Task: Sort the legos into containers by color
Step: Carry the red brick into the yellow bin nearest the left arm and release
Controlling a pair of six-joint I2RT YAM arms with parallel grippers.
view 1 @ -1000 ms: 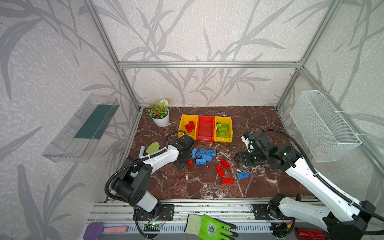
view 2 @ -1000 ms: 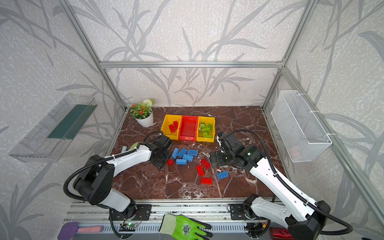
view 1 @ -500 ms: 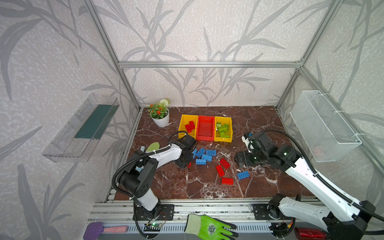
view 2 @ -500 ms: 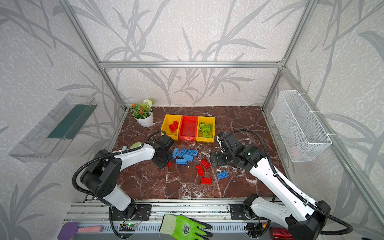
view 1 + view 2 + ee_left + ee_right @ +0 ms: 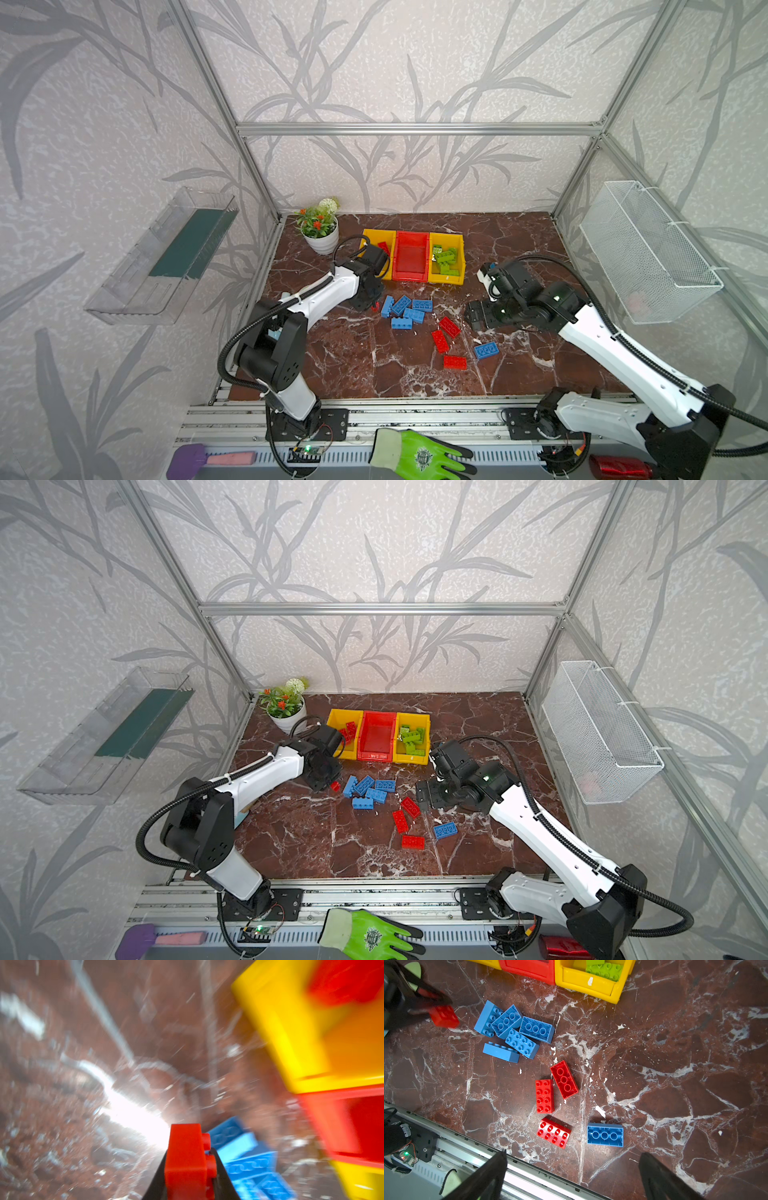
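Observation:
The yellow bin with red legos stands outward of the left gripper, so the robot will raise its left gripper outward over that bin and release the small red lego there.
My left gripper (image 5: 371, 304) is shut on a small red lego (image 5: 187, 1159), held just off the floor beside a pile of several blue legos (image 5: 405, 309). The left wrist view is motion-blurred. Three red legos (image 5: 545, 1096) and one blue lego (image 5: 605, 1134) lie loose near the front. The containers stand in a row at the back: a yellow bin (image 5: 374, 233) with red legos, a red bin (image 5: 410, 276) and a yellow bin (image 5: 446, 279) with green legos (image 5: 446, 255). My right gripper (image 5: 573, 1154) hangs open above the floor to the right of the loose legos, holding nothing.
A potted plant (image 5: 320, 230) stands left of the bins. A white wire basket (image 5: 648, 253) hangs on the right wall and a clear tray (image 5: 166, 257) on the left wall. A green glove (image 5: 419, 457) lies on the front rail.
My left gripper closed on the small red lego and carried it a little toward the bins, its elbow swinging right. The right arm has moved slightly to the left.

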